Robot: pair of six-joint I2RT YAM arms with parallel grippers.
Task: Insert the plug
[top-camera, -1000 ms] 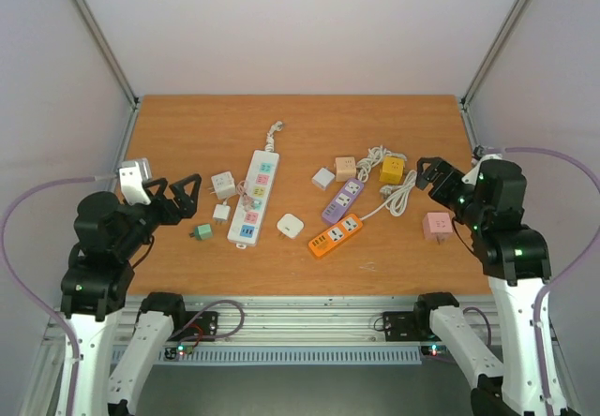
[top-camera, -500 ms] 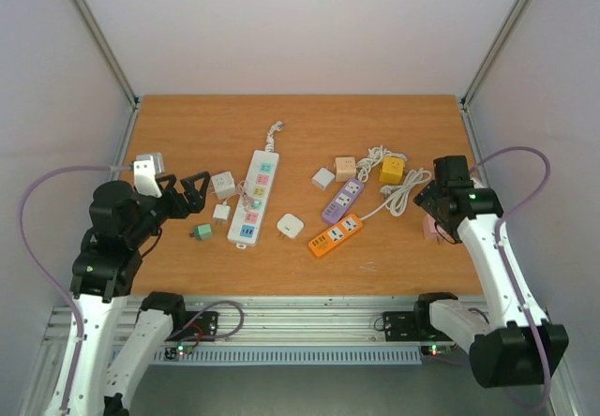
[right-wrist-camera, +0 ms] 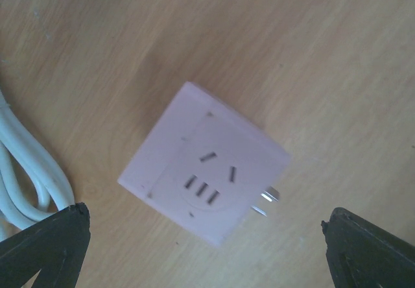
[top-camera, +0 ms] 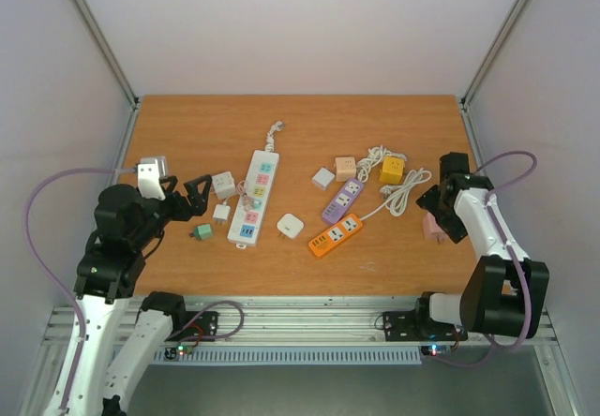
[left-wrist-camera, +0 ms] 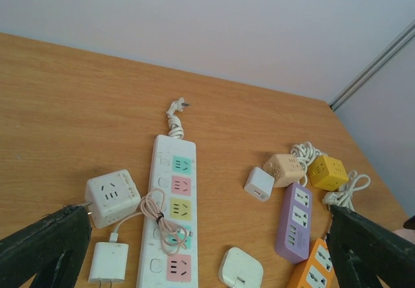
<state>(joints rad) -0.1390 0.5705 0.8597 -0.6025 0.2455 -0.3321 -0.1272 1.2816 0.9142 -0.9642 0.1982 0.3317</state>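
Note:
The adapter sits on the tabletop below my right gripper's fingers, so I will next bring that open gripper down around the body of the pink plug adapter [top-camera: 432, 231] [right-wrist-camera: 204, 165] and close it.
A pink cube plug adapter [right-wrist-camera: 204, 165] lies on the table with its metal prongs [right-wrist-camera: 269, 200] pointing sideways. My right gripper [right-wrist-camera: 206, 236] hangs open straight above it, a finger on each side, not touching; from above the gripper [top-camera: 439, 212] covers most of the adapter [top-camera: 432, 231]. My left gripper [top-camera: 192, 197] is open and empty, left of a long white power strip [top-camera: 253, 198] with coloured sockets [left-wrist-camera: 172, 210]. A white cube adapter [left-wrist-camera: 111, 197] and a white charger [left-wrist-camera: 109, 262] with a pink cable lie between that gripper and the strip.
A green plug [top-camera: 201, 232] lies at the left, near my left gripper; a flat white charger [top-camera: 290, 226], a purple strip [top-camera: 342, 200], an orange strip [top-camera: 335, 234], a small white cube [top-camera: 322, 178], a beige cube [top-camera: 346, 168], a yellow cube [top-camera: 392, 169] and a coiled white cable [top-camera: 403, 191] lie mid-table.
The right arm folded inward and turned its gripper down over the pink adapter. The left gripper crept slightly right toward the white cube adapter. Both stayed open.

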